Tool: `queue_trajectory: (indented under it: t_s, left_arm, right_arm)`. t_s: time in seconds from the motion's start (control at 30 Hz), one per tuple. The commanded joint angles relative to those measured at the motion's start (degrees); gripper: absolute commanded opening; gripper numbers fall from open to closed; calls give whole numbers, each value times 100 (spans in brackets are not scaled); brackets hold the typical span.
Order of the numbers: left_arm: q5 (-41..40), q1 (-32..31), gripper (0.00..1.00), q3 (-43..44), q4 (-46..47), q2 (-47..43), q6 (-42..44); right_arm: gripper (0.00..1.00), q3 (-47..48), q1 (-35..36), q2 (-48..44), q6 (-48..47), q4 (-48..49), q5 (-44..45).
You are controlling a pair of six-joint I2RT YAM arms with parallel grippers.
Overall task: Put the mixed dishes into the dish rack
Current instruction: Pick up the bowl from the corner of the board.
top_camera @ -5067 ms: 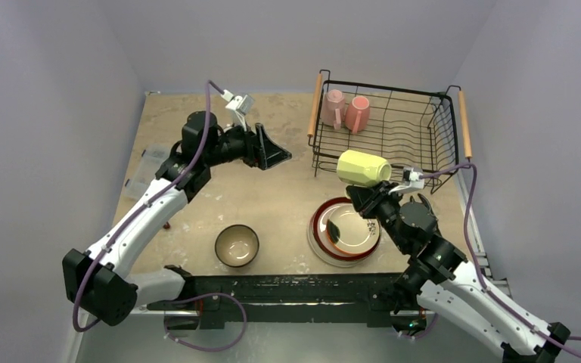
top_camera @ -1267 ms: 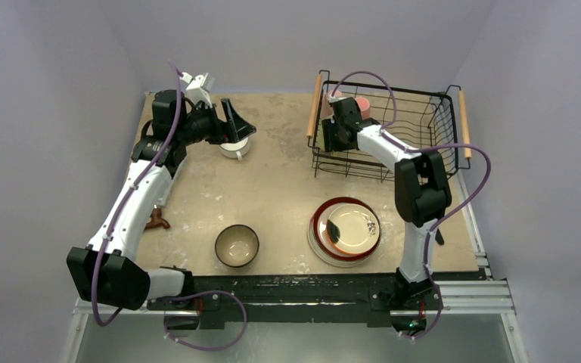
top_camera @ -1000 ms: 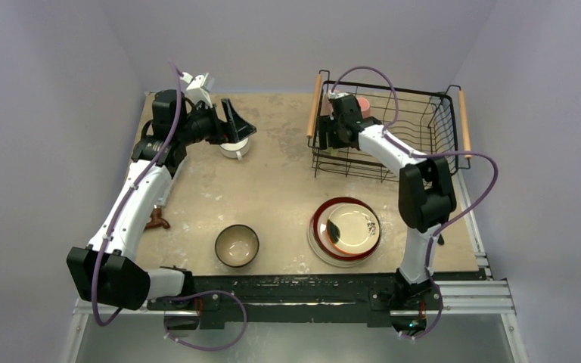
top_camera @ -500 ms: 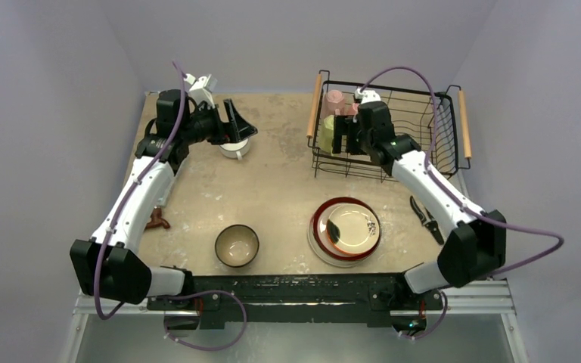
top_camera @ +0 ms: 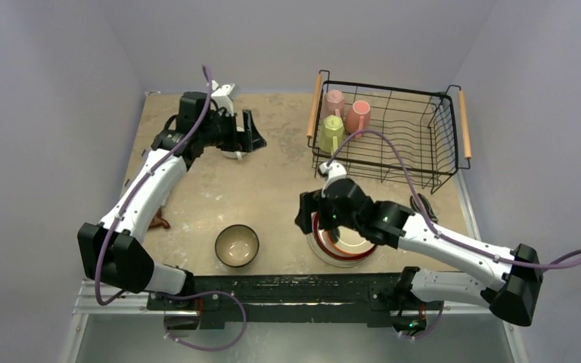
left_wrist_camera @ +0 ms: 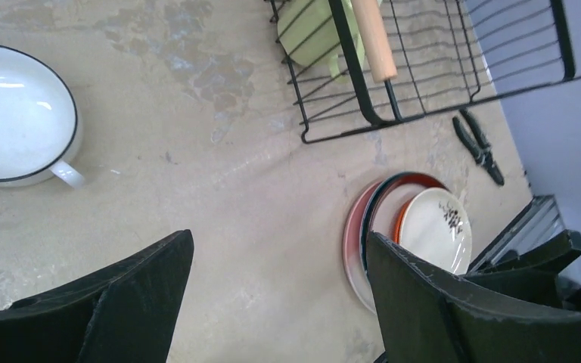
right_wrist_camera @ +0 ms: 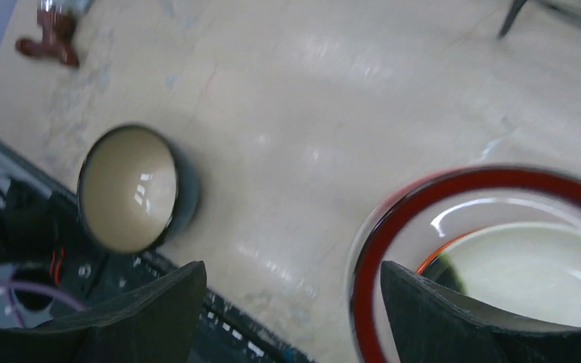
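Note:
My left gripper will next move back and down onto the edge of the teal bowl that faces the plates, because the bowl is below the gripper and closer to my base.
The dish rack (top_camera: pixel 424 155) stands at the back right and holds three mugs: pale pink (top_camera: pixel 334 101), salmon (top_camera: pixel 358 115) and yellow-green (top_camera: pixel 330 134). A white mug (left_wrist_camera: pixel 17 122) sits on the table at the back left. My left gripper (top_camera: pixel 251 134) hovers open just right of it, holding nothing. The plates (top_camera: pixel 346 243) lie stacked near the front. My right gripper (top_camera: pixel 306 215) is open and empty over the stack's left edge (right_wrist_camera: pixel 378 249). The teal bowl (top_camera: pixel 236 246), cream inside, sits front centre, left of that gripper (right_wrist_camera: pixel 291 295).
Black pliers (left_wrist_camera: pixel 480 142) lie right of the plates, below the rack's front corner. A small red-brown object (top_camera: pixel 159 221) lies by the left arm. The black rail (top_camera: pixel 287 287) of the arm bases runs along the near edge, close to the bowl and plates.
The right arm has swung out of the rack and down to the plate stack's left edge, leaving the yellow-green mug standing in the rack. The left gripper shifted slightly right beside the white mug.

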Motion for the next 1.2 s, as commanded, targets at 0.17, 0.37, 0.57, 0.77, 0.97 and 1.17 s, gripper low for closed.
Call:
queue_trajectory:
  t_s: [0.17, 0.37, 0.57, 0.77, 0.97, 1.17]
  left_arm:
    - [-2258, -1847, 86, 311, -980, -212, 1770]
    - [-2869, -2523, 87, -22, -1212, -462, 1662]
    - [-2337, -2524, 80, -1220, -1516, -1767, 318]
    - [-1730, -2538, 79, -3022, -1467, -3603, -1040]
    - [-1608, -2775, 71, -3880, -1403, -4248, -1774]
    - [-2876, -3735, 69, -3741, -1828, -3474, -1988]
  right_arm:
    - [85, -899, 1643, 66, 1510, 735, 409]
    - [86, -1586, 2008, -449, 1836, 1225, 617]
    - [91, -2061, 2009, -1307, 1892, 980, 1018]
    - [92, -2119, 2009, -1742, 1725, 871, 1304]
    - [95, -2651, 2013, -2079, 1868, 1538, 1049]
    - [95, -2714, 2013, -2328, 1869, 1384, 1082]
